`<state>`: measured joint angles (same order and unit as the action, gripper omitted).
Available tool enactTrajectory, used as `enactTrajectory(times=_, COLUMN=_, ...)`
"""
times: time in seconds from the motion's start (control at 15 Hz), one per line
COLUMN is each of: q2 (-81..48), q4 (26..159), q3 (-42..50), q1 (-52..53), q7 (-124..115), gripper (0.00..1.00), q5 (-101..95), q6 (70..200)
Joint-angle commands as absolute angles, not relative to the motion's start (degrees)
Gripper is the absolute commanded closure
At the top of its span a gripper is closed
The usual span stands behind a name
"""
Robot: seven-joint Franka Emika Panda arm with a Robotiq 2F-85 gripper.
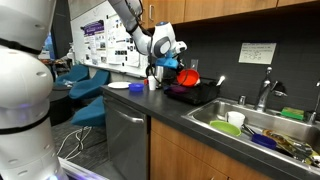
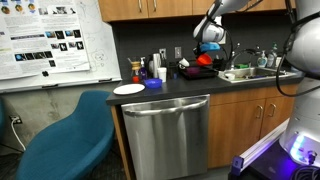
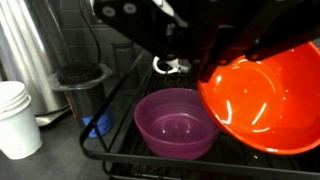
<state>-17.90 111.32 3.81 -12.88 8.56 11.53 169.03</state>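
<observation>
The held orange-red bowl is still above the wires. My gripper will next lower the bowl onto the dish rack next to the purple bowl.
My gripper comes in from the top of the wrist view and is shut on the rim of a shiny orange-red bowl. It holds the bowl tilted just above a black wire dish rack. A purple bowl sits upright in the rack, down and to the left of the red bowl. In both exterior views the gripper hangs over the rack with the red bowl under it.
A white cup stands left of the rack, beside a dark container. A white plate lies on the dark counter. A steel sink with dishes is beyond the rack. Cupboards hang overhead.
</observation>
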Motion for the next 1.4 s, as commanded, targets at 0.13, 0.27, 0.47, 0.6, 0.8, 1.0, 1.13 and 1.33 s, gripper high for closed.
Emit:
enactTrajectory(times=0.13, q2=-18.0, q4=112.6, q3=7.0, q1=-12.2, q7=3.1, gripper=0.99, q5=9.1, q6=170.1)
enactTrajectory(times=0.27, q2=-18.4, q4=112.3, q3=7.7, q1=-11.8, q7=1.9, gripper=0.99, q5=8.2, q6=169.9)
enactTrajectory(times=0.47, q2=-18.8, q4=112.0, q3=8.0, q1=-11.3, q7=0.5, gripper=0.68, q5=7.2, q6=169.6)
enactTrajectory(times=0.6, q2=-19.0, q4=112.0, q3=8.1, q1=-11.0, q7=-0.2, gripper=0.59, q5=6.6, q6=169.5)
enactTrajectory(times=0.8, q2=-18.8, q4=112.1, q3=8.0, q1=-10.7, q7=-0.6, gripper=0.38, q5=6.2, q6=169.5)
enactTrajectory(times=1.0, q2=-17.2, q4=113.8, q3=5.4, q1=-10.5, q7=1.1, gripper=0.18, q5=7.0, q6=170.8)
enactTrajectory(times=1.13, q2=-15.9, q4=115.1, q3=1.7, q1=-10.7, q7=3.9, gripper=0.05, q5=9.0, q6=172.8)
enactTrajectory(times=1.33, q2=-14.8, q4=115.7, q3=-6.6, q1=-12.8, q7=8.7, gripper=0.00, q5=12.6, q6=174.8)
